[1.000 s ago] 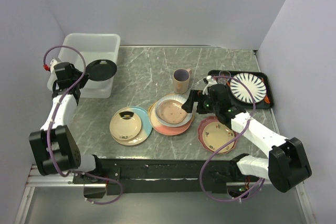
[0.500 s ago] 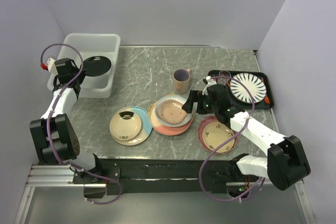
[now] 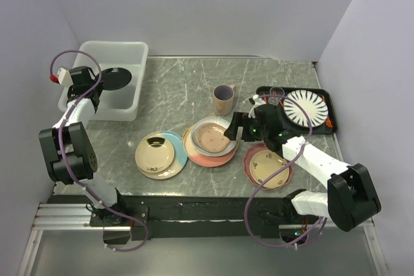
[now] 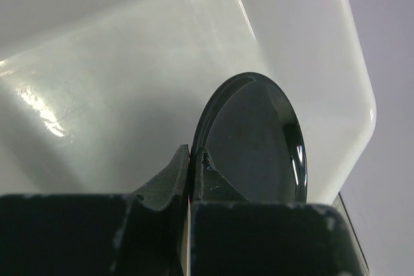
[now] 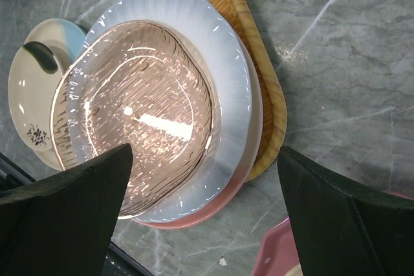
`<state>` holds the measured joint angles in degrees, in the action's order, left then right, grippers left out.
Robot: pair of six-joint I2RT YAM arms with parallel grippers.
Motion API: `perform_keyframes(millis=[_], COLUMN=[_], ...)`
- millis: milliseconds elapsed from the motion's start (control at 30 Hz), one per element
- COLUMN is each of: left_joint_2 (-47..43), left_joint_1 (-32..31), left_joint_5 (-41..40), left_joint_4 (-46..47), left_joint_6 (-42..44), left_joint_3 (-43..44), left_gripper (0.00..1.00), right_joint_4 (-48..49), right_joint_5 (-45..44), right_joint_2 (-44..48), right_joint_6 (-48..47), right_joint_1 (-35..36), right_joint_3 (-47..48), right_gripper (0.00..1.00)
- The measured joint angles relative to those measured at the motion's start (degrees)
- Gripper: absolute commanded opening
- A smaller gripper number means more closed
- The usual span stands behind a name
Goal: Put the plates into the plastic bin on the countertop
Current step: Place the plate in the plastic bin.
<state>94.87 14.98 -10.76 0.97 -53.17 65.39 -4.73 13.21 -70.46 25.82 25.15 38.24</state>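
The glossy black plate (image 3: pixel 116 77) still hangs tilted above the bin's bottom, so my left gripper will next lower it toward the bottom and release its rim there.
My left gripper (image 3: pixel 96 86) is shut on the rim of the glossy black plate (image 3: pixel 116 77) and holds it tilted inside the translucent white plastic bin (image 3: pixel 132 48). The left wrist view shows the gripper (image 4: pixel 192 159) pinching the plate (image 4: pixel 255 137) above the bin floor (image 4: pixel 129 88). My right gripper (image 3: pixel 233 132) is open and empty, its jaws wide apart over the right edge of a stack: a pink ribbed plate (image 5: pixel 136 114) on a white plate (image 5: pixel 229 75), a pink one and a tan one (image 5: pixel 262 88). A small cream plate (image 3: pixel 154 152) lies on a cream-and-light-blue plate (image 3: pixel 174 143). A pink scalloped plate (image 3: pixel 266 165) holds a small floral plate.
A beige mug (image 3: pixel 224 99) stands on the grey-green countertop (image 3: pixel 181 88) behind the stack. A flat black tray (image 3: pixel 326 103) at the right holds the striped white plate (image 3: pixel 305 108) and a small glass (image 3: pixel 277 92). Walls close in left, back and right.
My left gripper has carried the black plate left and down into the bin. My right gripper has dipped slightly over the stack, still open.
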Motion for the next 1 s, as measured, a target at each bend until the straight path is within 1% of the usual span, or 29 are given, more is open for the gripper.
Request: perform_keyframes(millis=[267, 500, 1000], left_joint_2=[2.7, 7.7, 17.0], left_joint_1=[0.0, 0.0, 0.0], left_joint_5=[-0.8, -1.1, 0.9], left_joint_4=[0.1, -0.6, -7.3], left_joint_6=[1.2, 3.4, 7.1], left_joint_3=[2.9, 7.0, 15.5], left_gripper=[0.01, 0.01, 0.01], right_joint_4=[0.0, 0.0, 0.0], right_joint_5=[0.0, 0.0, 0.0], right_joint_2=[-0.8, -0.9, -1.2], right_joint_6=[0.0, -0.1, -0.4], right_joint_1=[0.0, 0.0, 0.0], right_joint_3=[0.0, 0.0, 0.1], right_gripper=[1.0, 1.0, 1.0])
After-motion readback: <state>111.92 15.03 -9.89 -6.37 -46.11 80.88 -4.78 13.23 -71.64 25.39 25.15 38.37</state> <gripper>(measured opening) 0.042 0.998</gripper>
